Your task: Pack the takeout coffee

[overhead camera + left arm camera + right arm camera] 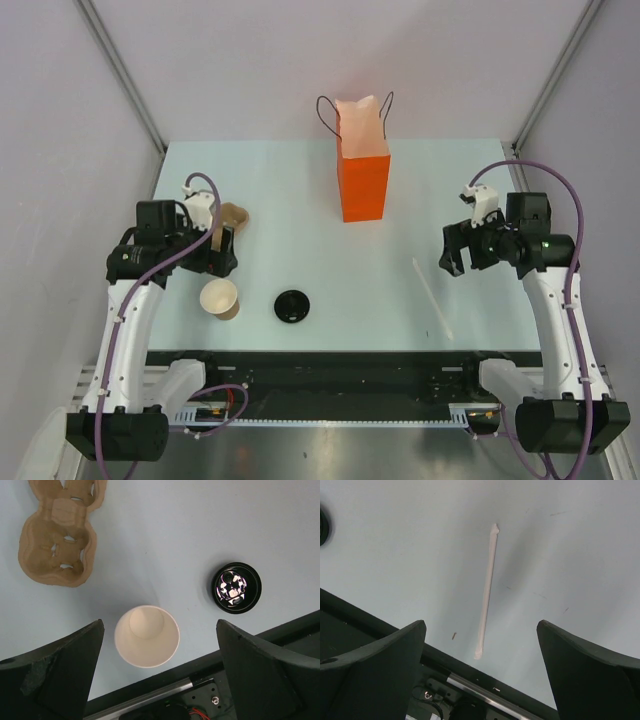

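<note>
The uncovered cup is below my left gripper. My left gripper needs to go down next and close on the cup's rim (203, 289), at the side of the rim away from the black lid (292, 306).
The tan paper cup (220, 298) stands upright and uncovered near the table's front left; its cream inside shows in the left wrist view (146, 636). Its round black lid (292, 306) lies flat on the table to the cup's right, also in the left wrist view (236, 587). My left gripper (222, 250) hovers above and just behind the cup, open and empty, its fingers (60, 670) wide apart on either side of the cup. My right gripper (455, 252) is open and empty above the right side of the table.
An orange paper bag (363, 160) with black cord handles stands upright at the back centre. A brown pulp cup carrier (60, 535) lies behind the cup, under the left arm. A paper-wrapped straw (432, 298) lies on the right, seen in the right wrist view (486, 590). The table's front edge (320, 352) is close.
</note>
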{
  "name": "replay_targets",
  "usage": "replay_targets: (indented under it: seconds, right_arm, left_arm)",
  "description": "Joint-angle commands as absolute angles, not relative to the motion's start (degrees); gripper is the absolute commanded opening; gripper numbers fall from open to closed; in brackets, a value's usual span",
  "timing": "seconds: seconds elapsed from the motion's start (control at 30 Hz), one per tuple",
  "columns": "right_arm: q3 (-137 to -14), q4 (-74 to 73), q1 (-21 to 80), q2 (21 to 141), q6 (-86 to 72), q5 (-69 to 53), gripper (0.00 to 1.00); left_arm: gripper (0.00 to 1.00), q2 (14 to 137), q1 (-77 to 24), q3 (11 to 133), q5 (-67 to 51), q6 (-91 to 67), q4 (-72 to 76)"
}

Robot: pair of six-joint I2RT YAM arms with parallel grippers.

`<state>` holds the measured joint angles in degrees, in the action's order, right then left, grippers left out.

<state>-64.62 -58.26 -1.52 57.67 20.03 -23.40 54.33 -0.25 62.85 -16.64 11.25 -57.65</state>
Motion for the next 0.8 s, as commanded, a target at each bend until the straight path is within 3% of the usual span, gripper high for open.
replay_targets:
  seconds: [0.0, 0.6, 0.77]
  right_arm:
    - [-65.39, -58.97, -0.97, 58.36, 21.44, -22.77, 1.00]
    - [-66.27, -62.93, -0.26, 63.98, 24.70, -16.44, 0.99]
    - [-66.71, -63.81, -0.26, 64.51, 24.87, -16.70, 1.00]
  left_arm:
    - [0.99, 54.14, -0.44, 65.04, -18.19, 13.71, -58.27]
    - [1.00, 57.39, -0.44, 60.39, -12.04, 35.33, -62.41]
    - [0.93, 59.85, -0.44, 57.40, -12.75, 37.70, -61.18]
